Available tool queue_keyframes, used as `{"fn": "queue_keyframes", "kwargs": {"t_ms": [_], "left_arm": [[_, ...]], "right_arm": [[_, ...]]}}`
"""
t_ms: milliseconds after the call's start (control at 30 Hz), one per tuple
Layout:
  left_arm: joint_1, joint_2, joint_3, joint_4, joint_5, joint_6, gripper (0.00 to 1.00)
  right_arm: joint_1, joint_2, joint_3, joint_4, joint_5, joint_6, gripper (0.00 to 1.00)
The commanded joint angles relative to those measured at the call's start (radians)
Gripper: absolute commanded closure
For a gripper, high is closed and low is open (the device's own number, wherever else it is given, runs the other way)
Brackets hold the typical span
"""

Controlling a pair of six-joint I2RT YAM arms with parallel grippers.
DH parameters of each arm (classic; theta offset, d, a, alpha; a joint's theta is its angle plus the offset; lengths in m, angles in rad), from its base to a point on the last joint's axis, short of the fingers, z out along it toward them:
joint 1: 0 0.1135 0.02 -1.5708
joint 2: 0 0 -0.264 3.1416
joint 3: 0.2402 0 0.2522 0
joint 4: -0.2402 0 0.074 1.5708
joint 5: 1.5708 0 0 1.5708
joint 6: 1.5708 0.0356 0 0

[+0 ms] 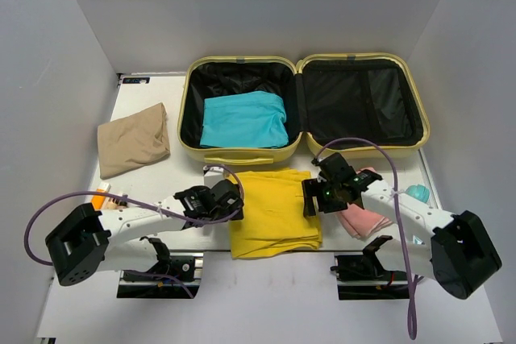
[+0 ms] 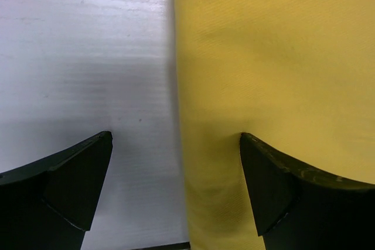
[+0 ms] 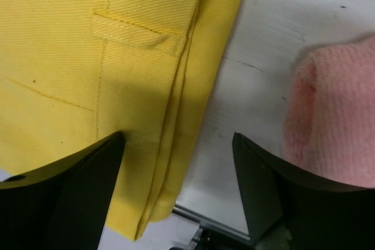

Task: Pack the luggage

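My left gripper shifts toward the right in its wrist view to the yellow garment's edge next and closes, as bare tabletop shows between its fingers.
The luggage, a pale yellow clamshell suitcase, lies open at the back of the table. A folded teal garment rests in its left half; the right half shows only black lining. In front of it lies a folded yellow garment. My left gripper is open at the garment's left edge. In the left wrist view the gripper straddles that edge of the yellow garment. My right gripper is open at the right edge, and its wrist view shows the gripper straddling the yellow garment there.
A pink cloth lies just right of the right gripper. A beige folded cloth sits at the left of the suitcase. A small teal object lies at the right edge and an orange item at the left.
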Motion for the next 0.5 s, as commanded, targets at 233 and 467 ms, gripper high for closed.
{"fn": "queue_keyframes", "kwargs": {"t_ms": [233,467], "left_arm": [[0.03,0.09,-0.075,0.354,0.169,-0.003,0.02],[0.031,0.099,-0.071,0.336,0.207,-0.008,0.58]], "right_arm": [[0.045,0.091,-0.122,0.2,0.018,0.072,0.52],[0.062,0.093,-0.156,0.227,0.047,0.099,0.68]]}}
